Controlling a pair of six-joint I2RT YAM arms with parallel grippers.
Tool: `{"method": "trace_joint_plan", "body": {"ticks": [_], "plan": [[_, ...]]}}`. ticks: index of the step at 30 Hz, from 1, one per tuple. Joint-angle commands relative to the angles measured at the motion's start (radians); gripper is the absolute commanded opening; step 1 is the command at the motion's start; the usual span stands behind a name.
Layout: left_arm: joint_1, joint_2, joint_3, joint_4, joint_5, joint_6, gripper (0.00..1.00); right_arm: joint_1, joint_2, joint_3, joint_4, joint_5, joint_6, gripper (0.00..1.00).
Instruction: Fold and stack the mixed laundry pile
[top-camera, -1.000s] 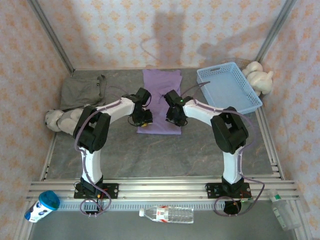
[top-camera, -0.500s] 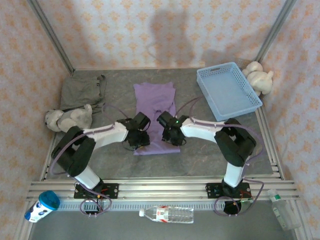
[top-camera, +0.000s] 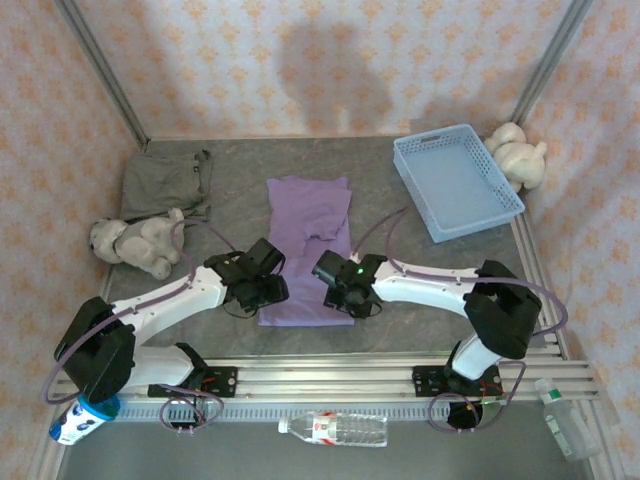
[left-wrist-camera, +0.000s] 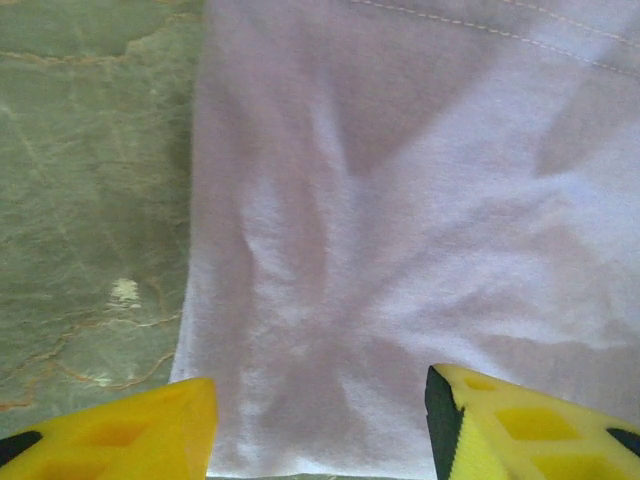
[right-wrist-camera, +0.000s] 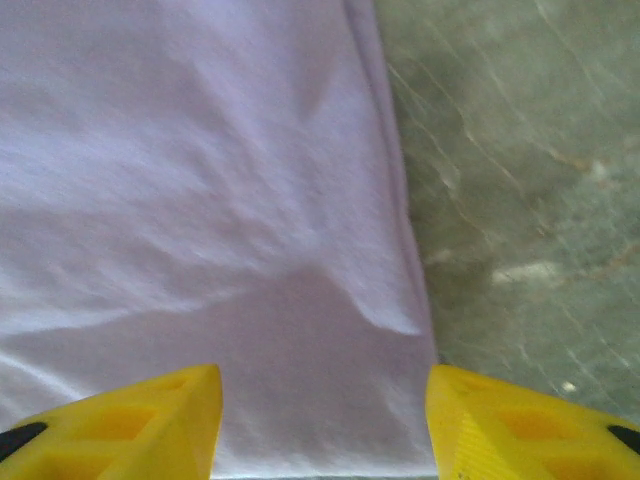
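I need to bring my right gripper down and slightly back onto the hem corner next and close, as that corner lies below it, between the open yellow fingers.
The lavender T-shirt (top-camera: 308, 235) lies flat as a long narrow strip in the middle of the table, its near hem close to the front. My left gripper (top-camera: 262, 291) hovers over the near left corner of that hem, jaws open. In the left wrist view the shirt (left-wrist-camera: 400, 200) lies flat under the left gripper (left-wrist-camera: 320, 440), with nothing between the yellow fingertips (left-wrist-camera: 150, 430). My right gripper (top-camera: 346, 292) stands open over the near right corner; the shirt (right-wrist-camera: 200, 200) lies under it (right-wrist-camera: 325, 430). The grey-olive garment (top-camera: 166, 184) lies at the back left.
A light blue mesh basket (top-camera: 456, 182) sits at the back right with a plush toy (top-camera: 518, 152) beside it. Another plush toy (top-camera: 135, 243) lies at the left. A bottle (top-camera: 335, 428) and a cup (top-camera: 82, 412) lie beyond the front rail.
Both arms have drawn back toward the near edge, dragging the lavender shirt with them. Both grippers have opened and let go of its hem.
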Motion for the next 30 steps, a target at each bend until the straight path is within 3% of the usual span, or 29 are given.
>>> {"method": "trace_joint_plan", "body": {"ticks": [1,7,13,16,23,30], "plan": [[0.015,-0.012,-0.023,-0.066,-0.054,-0.018,0.59,0.031,-0.023,-0.034,-0.034,0.046,0.048,0.56],[0.067,-0.056,-0.066,-0.088,0.001,0.000,0.58,0.033,0.015,-0.072,0.052,0.026,0.060,0.54],[0.081,-0.137,-0.116,-0.149,0.033,-0.003,0.51,0.034,0.052,-0.064,0.088,0.024,0.055,0.24],[0.080,-0.185,-0.163,-0.141,0.063,-0.040,0.48,0.033,0.059,-0.054,0.085,0.033,0.047,0.15],[0.073,-0.283,-0.256,-0.075,0.095,-0.132,0.46,0.034,0.076,-0.038,0.070,0.041,0.028,0.07],[0.063,-0.241,-0.235,-0.004,0.103,-0.153,0.45,0.034,0.088,-0.025,0.064,0.037,0.019,0.06]]}}
